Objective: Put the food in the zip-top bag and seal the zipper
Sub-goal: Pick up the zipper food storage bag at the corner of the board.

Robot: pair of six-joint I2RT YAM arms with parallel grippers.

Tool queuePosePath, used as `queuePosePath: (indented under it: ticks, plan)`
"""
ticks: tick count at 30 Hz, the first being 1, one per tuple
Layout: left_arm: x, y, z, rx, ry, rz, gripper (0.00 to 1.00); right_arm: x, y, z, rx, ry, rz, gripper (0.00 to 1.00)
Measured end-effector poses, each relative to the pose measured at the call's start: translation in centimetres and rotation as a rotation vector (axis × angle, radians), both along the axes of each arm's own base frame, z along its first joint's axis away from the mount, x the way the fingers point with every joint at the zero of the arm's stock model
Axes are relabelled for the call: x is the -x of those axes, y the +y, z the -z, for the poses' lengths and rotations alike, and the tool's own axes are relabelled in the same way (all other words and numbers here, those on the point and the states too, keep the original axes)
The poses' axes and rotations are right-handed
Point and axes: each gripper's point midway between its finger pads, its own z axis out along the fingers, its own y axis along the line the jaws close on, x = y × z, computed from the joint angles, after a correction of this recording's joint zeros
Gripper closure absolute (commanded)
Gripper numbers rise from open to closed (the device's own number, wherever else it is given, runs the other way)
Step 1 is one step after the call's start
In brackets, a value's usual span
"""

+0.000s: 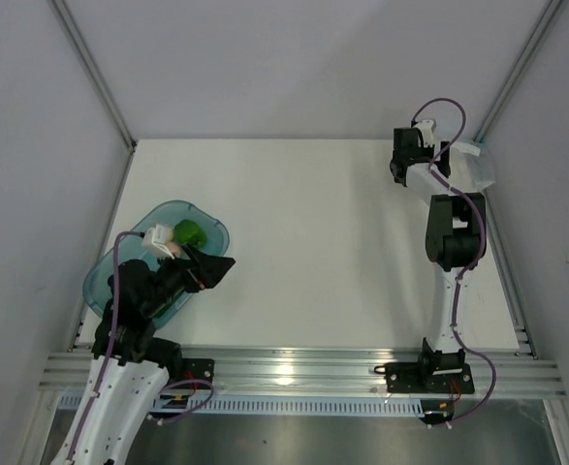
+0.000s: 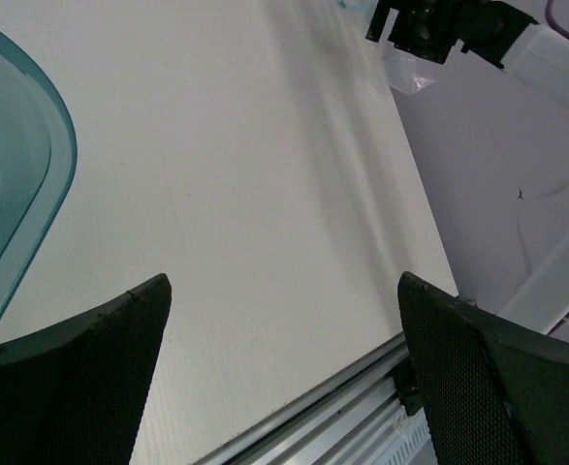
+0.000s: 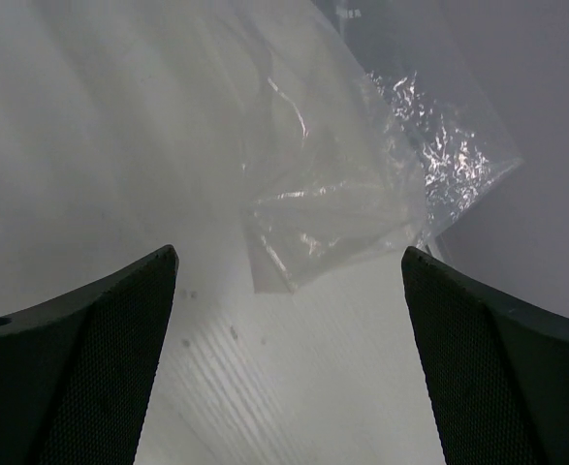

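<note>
I will next lower my right gripper over the bag's near corner (image 3: pixel 273 272) and close its fingers there, because that corner is between the open fingers in the wrist view.
The food lies in a translucent blue oval tray (image 1: pixel 119 276) at the left: a bright green piece (image 1: pixel 189 232) and a pale pink piece (image 1: pixel 171 249) show, the rest hidden under my left arm. My left gripper (image 1: pixel 218 266) (image 2: pixel 284 286) hangs open just off the tray's right edge, over bare table, with nothing between its fingers. The zip-top bag (image 1: pixel 475 165) (image 3: pixel 362 184) lies clear and crinkled at the far right edge. My right gripper (image 1: pixel 400 160) (image 3: pixel 289 254) stands open just short of it, empty. I cannot make out the zipper.
The tray's rim (image 2: pixel 42 184) shows at the left of the left wrist view. Grey enclosure walls (image 1: pixel 42 116) close in the white table on three sides. A metal rail (image 1: pixel 294 368) runs along the near edge between the two arm bases.
</note>
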Motion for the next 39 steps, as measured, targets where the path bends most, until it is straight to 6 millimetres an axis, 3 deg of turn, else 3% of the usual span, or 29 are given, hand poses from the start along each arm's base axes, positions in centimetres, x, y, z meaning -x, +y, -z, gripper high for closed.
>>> queuePosePath:
  ticks: [6, 9, 12, 13, 16, 19, 21, 23, 25, 27, 29, 31, 34, 39]
  plan:
    - [0.0, -0.4, -0.1, 0.003, -0.007, 0.019, 0.00, -2.4, -2.9, 0.7, 0.109, -0.007, 0.044, 0.07]
    - [-0.1, -0.4, 0.1, -0.004, -0.001, 0.021, 0.00, -3.0, -4.3, 1.2, 0.149, -0.011, 0.069, 0.23]
    - [-0.1, -0.4, 0.2, -0.007, 0.003, 0.022, 0.01, -3.6, -5.3, 1.8, 0.160, -0.003, 0.081, 0.65]
    - [-0.2, -0.4, 0.2, -0.007, 0.004, 0.023, 0.01, -3.7, -5.6, 2.0, 0.157, -0.003, 0.087, 0.87]
    - [-0.3, -0.5, 0.3, -0.006, 0.009, 0.027, 0.01, -3.5, -6.0, 2.5, 0.134, 0.003, 0.096, 0.99]
    - [-0.4, -0.6, 0.4, -0.006, 0.019, 0.030, 0.01, -3.1, -5.4, 2.8, 0.086, -0.006, 0.098, 1.00]
    - [-0.5, -0.7, 0.5, -0.003, 0.026, 0.034, 0.01, -2.0, -3.3, 2.5, 0.028, -0.010, 0.075, 1.00]
    - [-0.4, -1.1, 0.6, 0.018, 0.037, 0.052, 0.01, -0.1, 0.5, 0.9, -0.040, -0.024, 0.024, 1.00]
    - [-0.4, -1.7, 0.6, 0.048, 0.048, 0.080, 0.01, 2.0, 5.4, -1.6, -0.127, -0.067, -0.059, 1.00]
    - [-0.2, -2.4, 0.6, 0.076, 0.071, 0.118, 0.00, 5.0, 11.6, -5.4, -0.245, -0.135, -0.191, 1.00]
    - [0.1, -2.7, 0.8, 0.085, 0.092, 0.143, 0.01, 9.0, 17.7, -9.2, -0.369, -0.191, -0.360, 1.00]
    - [0.4, -2.7, 0.7, 0.078, 0.095, 0.151, 0.00, 13.4, 21.9, -12.4, -0.489, -0.234, -0.527, 1.00]
    - [1.0, -2.4, -0.5, 0.060, 0.053, 0.149, 0.06, 18.7, 23.7, -14.3, -0.633, -0.266, -0.692, 1.00]
    - [2.3, -2.3, -4.0, 0.054, -0.075, 0.177, 0.23, 28.2, 24.7, -10.1, -0.891, -0.164, -0.919, 1.00]
